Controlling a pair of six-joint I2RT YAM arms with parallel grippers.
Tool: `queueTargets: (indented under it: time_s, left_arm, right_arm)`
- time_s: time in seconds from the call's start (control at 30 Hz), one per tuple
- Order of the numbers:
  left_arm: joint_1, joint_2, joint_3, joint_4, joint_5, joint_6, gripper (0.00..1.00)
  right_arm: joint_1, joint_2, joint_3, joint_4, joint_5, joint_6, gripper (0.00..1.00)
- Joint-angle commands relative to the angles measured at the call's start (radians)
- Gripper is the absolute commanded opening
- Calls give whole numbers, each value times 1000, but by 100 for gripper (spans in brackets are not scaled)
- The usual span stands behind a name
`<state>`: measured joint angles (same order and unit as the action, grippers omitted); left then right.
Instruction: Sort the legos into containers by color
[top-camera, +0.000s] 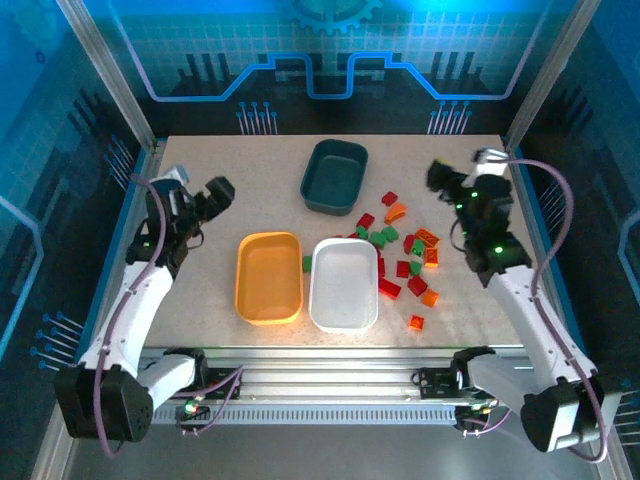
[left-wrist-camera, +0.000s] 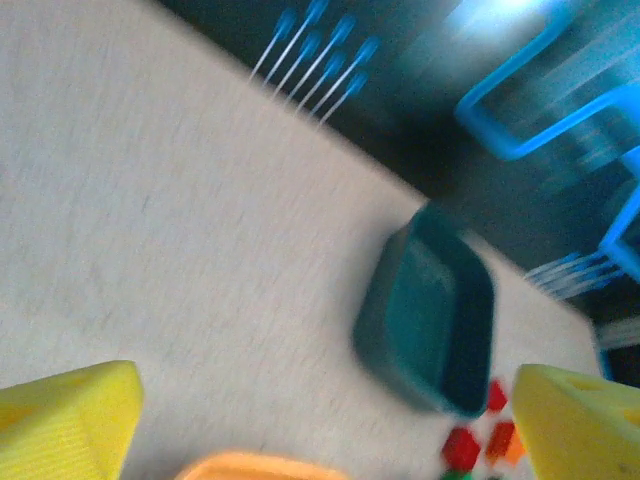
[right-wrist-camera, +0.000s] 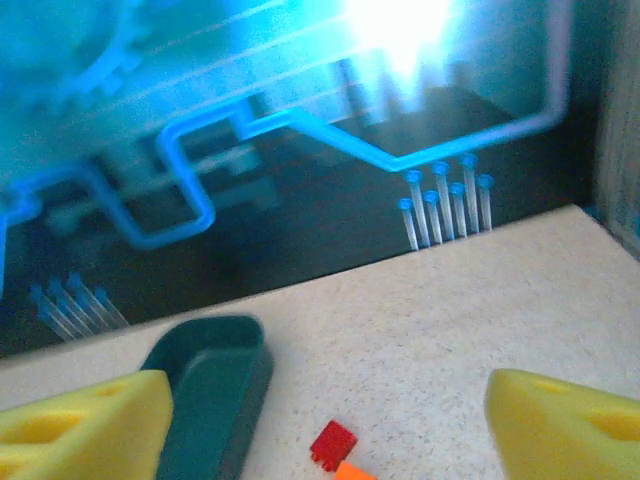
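Observation:
The orange-yellow tray's rim (top-camera: 239, 278) farthest from the white tray (top-camera: 343, 300) has bare tabletop beside it, which leaves room for my left gripper's fingers, so I need to tilt my left gripper down and lower it back onto that rim.
Several red, green and orange legos (top-camera: 405, 255) lie scattered on the table right of the white tray (top-camera: 343, 300). One green lego (top-camera: 307, 263) sits between the white tray and the orange-yellow tray (top-camera: 268, 300). The dark teal tray (top-camera: 334, 190) stands further back. All three trays look empty. My left gripper (top-camera: 220, 192) hovers open left of the trays, with nothing between its yellow fingers (left-wrist-camera: 60, 425); ahead lie the teal tray (left-wrist-camera: 430, 320) and red legos (left-wrist-camera: 462, 447). My right gripper (top-camera: 442, 178) hovers open at the back right, above a red lego (right-wrist-camera: 333, 442) beside the teal tray (right-wrist-camera: 215, 390).
The table's raised frame runs along both sides, and a dark back wall with blue markings closes the far end. An orange lego (right-wrist-camera: 352, 472) touches the red one. Bare tabletop lies left of the orange-yellow tray (left-wrist-camera: 250, 467) and behind the legos at the right.

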<state>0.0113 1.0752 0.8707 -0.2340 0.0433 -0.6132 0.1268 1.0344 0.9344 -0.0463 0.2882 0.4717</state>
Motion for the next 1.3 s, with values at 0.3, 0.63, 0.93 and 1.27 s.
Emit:
queueTargets:
  time_s: [0.3, 0.63, 0.93, 1.27]
  left_arm:
    - [-134, -25, -132, -449, -101, -67, 74]
    - [-186, 94, -166, -408, -105, -5, 59]
    - [-200, 110, -215, -334, -99, 14, 54]
    - [-201, 134, -234, -286, -151, 20, 23]
  right_arm:
    - [330, 251, -24, -659, -141, 109, 65]
    - [461, 277, -134, -570, -293, 155, 59]
    - [547, 418, -110, -502, -262, 208, 41]
    - [636, 424, -74, -566, -95, 300, 12]
